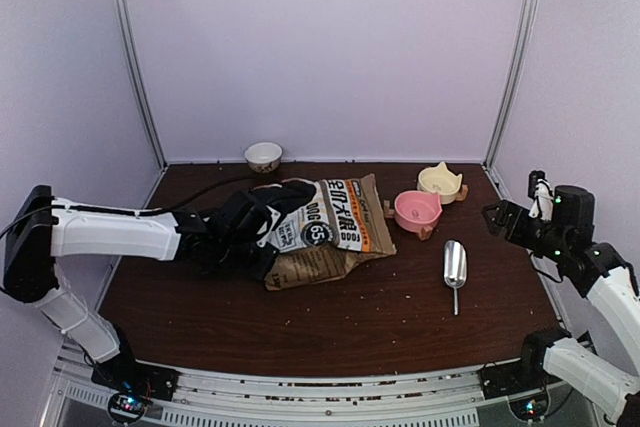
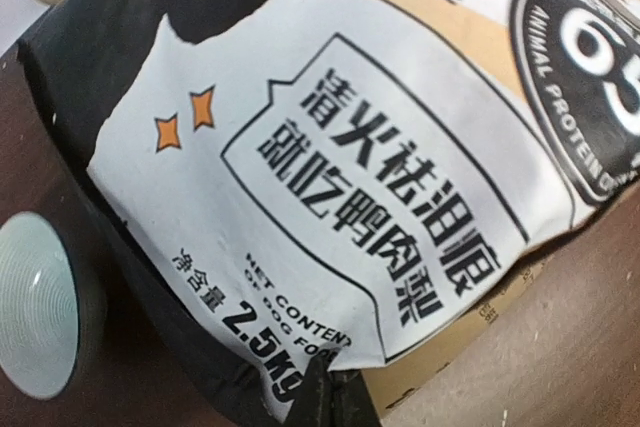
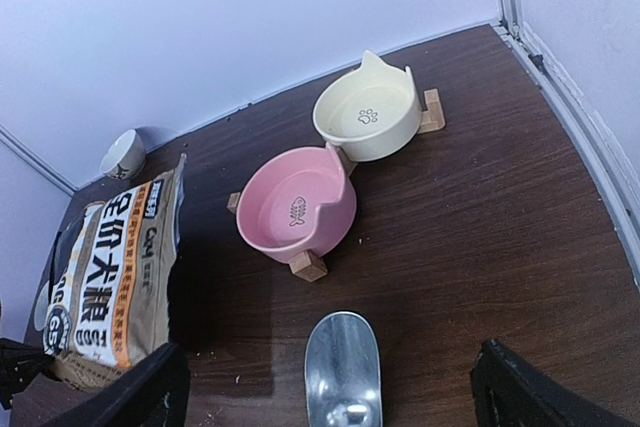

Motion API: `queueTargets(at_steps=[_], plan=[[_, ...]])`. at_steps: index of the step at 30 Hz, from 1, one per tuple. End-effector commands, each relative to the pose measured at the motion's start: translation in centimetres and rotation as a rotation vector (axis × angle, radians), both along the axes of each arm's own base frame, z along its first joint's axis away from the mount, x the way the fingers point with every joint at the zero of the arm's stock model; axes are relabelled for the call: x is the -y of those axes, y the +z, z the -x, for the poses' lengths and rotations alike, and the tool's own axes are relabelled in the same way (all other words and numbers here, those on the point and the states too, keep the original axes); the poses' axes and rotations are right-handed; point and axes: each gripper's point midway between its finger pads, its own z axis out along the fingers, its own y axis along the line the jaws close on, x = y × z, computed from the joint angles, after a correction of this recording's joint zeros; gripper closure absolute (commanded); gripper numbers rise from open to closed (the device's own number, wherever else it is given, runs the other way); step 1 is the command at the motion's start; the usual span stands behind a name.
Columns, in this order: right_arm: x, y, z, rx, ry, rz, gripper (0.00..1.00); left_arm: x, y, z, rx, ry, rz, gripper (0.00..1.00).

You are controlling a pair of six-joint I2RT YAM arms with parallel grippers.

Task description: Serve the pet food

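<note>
My right gripper will next move across past the scoop and down onto the upper edge of the bag by the pink bowl.
The pet food is hidden inside a brown kraft bag with a white and orange label, lying flat at the table's middle. My left gripper is shut on the bag's left edge. In the left wrist view the bag fills the frame, and my left gripper pinches its lower rim. My right gripper hangs open at the right, holding nothing. In the right wrist view, my right gripper is spread wide above a metal scoop.
A pink bowl and a cream bowl sit on wooden stands right of the bag. The scoop lies in front of them. A small white bowl stands at the back wall. Crumbs dot the table.
</note>
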Motion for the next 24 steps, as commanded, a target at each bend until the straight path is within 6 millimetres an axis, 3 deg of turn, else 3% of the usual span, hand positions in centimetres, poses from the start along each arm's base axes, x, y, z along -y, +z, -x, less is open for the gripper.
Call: queueTargets(at_steps=[1,5,6,8,11,13,18,21,24], plan=[[-1.0,0.5,-0.4,0.023,0.038,-0.031,0.00,-5.8,-1.4,4.1,-0.097,0.084,-0.098,1.00],[-2.5,0.1,-0.4,0.012,0.072,-0.086,0.00,-5.6,3.3,3.7,-0.008,0.110,0.042,0.74],[-2.9,0.0,-0.5,0.007,0.080,-0.104,0.00,-5.3,4.7,3.5,0.016,0.113,0.084,0.63],[-4.6,0.1,-0.5,0.004,0.119,-0.148,0.01,-4.7,7.4,2.9,0.065,0.128,0.170,0.41],[-7.8,0.2,-0.8,-0.009,0.182,-0.212,0.03,-4.2,10.3,2.1,0.114,0.164,0.260,0.18],[-10.5,-0.3,-1.1,-0.035,0.230,-0.255,0.05,-4.0,11.6,1.3,0.120,0.199,0.308,0.12],[-18.1,-2.0,-2.3,-0.107,0.365,-0.371,0.13,-3.4,13.5,-0.1,0.103,0.229,0.455,0.11],[-21.0,-3.9,-3.3,-0.179,0.392,-0.359,0.22,-3.1,14.7,-0.4,0.128,0.208,0.522,0.09],[-22.3,-6.0,-4.3,-0.217,0.383,-0.380,0.27,-3.5,15.7,-0.7,0.155,0.197,0.566,0.08]])
